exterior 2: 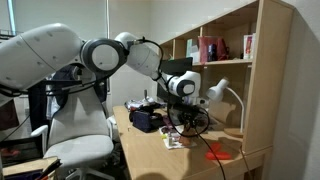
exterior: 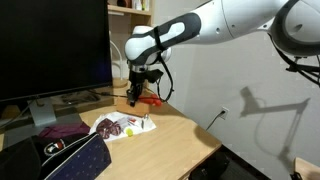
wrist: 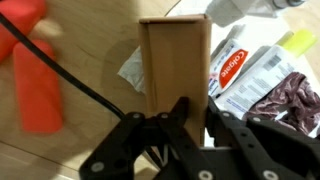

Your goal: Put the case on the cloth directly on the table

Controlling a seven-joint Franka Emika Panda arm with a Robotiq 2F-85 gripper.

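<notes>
My gripper moves back over the tabletop's near end next and lowers the case [wrist: 175, 60] to release it, as that end lies bare, clear of the cloth.
In the wrist view the tan-brown case [wrist: 175, 60] runs away from the camera, its near end clamped between my gripper [wrist: 195, 115] fingers [wrist: 217, 118]. The gripper is shut on it. The white cloth with a maroon scrunchie on it lies just right of the case, with toothpaste packets [wrist: 240, 75] between them. In both exterior views the gripper [exterior: 135, 96] [exterior 2: 184, 118] points down at the light wooden table [exterior: 180, 140], just behind the cloth [exterior: 120, 125]. The case itself can be made out there, held in the gripper.
A red object [wrist: 35, 85] [exterior: 151, 100] lies left of the case, and a black cable [wrist: 70, 75] crosses the table. A purple cloth [exterior: 65, 130], a dark pouch [exterior: 70, 155] and a monitor [exterior: 50, 45] sit further along. Wooden shelves [exterior 2: 240, 70] stand behind.
</notes>
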